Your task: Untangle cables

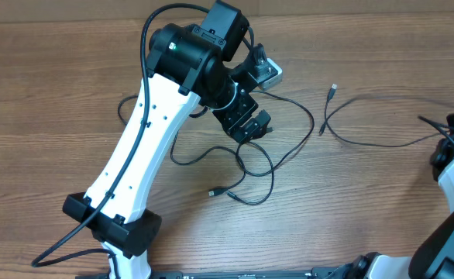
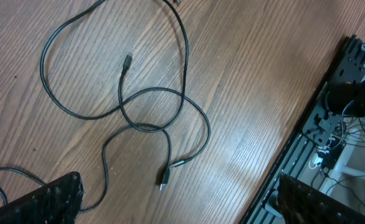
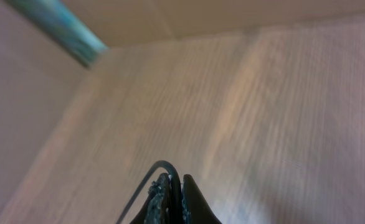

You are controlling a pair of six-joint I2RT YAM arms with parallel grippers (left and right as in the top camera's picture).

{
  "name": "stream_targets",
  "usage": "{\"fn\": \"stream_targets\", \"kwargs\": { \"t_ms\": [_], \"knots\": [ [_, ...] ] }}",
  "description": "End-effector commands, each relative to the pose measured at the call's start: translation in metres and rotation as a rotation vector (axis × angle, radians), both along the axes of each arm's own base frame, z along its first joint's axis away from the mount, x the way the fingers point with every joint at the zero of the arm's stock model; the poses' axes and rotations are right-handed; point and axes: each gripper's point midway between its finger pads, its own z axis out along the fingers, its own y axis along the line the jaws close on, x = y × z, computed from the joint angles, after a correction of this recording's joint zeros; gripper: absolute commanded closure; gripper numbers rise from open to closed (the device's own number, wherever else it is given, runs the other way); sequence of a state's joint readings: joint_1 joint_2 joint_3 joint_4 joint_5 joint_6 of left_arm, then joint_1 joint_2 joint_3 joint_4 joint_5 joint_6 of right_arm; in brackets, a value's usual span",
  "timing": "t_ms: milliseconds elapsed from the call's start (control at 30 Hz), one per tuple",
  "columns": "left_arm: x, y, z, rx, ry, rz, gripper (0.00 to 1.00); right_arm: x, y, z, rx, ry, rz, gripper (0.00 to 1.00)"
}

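Note:
The cable will next be pulled by my right gripper to the right in the overhead view, to the table's side farthest from the tangle [image 1: 246,167], and my right gripper will let go of it there.
Several thin black cables lie on the wooden table. A looped tangle [image 1: 246,167] sits mid-table, and two of its plug ends [image 1: 212,191] point toward the left. In the left wrist view the same loops [image 2: 148,109] cross each other, with one plug [image 2: 163,181] close to the camera. My left gripper [image 1: 252,128] hovers over the tangle's far side, open, with nothing between its fingers [image 2: 45,199]. A separate cable [image 1: 366,143] curves from its plug [image 1: 333,88] to the right edge. There my right gripper [image 1: 453,128] is shut on it, the cord [image 3: 169,169] pinched between the tips.
The left arm's white link [image 1: 138,155] slants over the table's left half with its own thick black wire. A black rail with wiring [image 2: 322,124] runs along the table edge. A cardboard wall [image 3: 139,22] stands behind the table.

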State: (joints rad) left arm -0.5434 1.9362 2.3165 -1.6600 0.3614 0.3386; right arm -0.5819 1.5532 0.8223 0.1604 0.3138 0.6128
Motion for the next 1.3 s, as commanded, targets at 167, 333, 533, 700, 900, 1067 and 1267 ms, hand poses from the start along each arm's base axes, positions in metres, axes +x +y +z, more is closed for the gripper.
{"fn": "stream_targets", "kwargs": {
  "t_ms": [167, 333, 533, 700, 900, 1067, 1267],
  "knots": [
    [0.002, 0.000, -0.003, 0.008, 0.003, 0.005, 0.00, 0.021, -0.010, 0.036, -0.189, -0.045, 0.088, 0.96],
    [0.002, 0.000, -0.003, 0.008, 0.003, 0.005, 0.00, 0.025, -0.013, 0.052, -0.297, -0.017, 0.124, 0.96],
    [0.002, 0.000, -0.003, 0.008, 0.002, 0.004, 0.00, 0.027, -0.021, 0.050, -0.321, -0.027, 0.137, 0.96],
    [0.002, 0.000, -0.003, 0.008, 0.002, 0.004, 0.00, 0.033, -0.034, 0.033, -0.315, -0.045, 0.160, 0.96],
    [0.002, 0.000, -0.003, 0.008, 0.003, 0.005, 0.00, 0.024, -0.061, 0.018, -0.338, -0.065, 0.110, 0.96],
    [0.002, 0.000, -0.003, 0.008, 0.003, 0.005, 0.01, 0.022, -0.091, 0.023, -0.352, -0.095, 0.104, 0.96],
    [0.002, 0.000, -0.003, 0.008, 0.003, 0.004, 0.00, 0.030, -0.127, 0.033, -0.364, -0.122, 0.118, 0.96]
  ]
}}
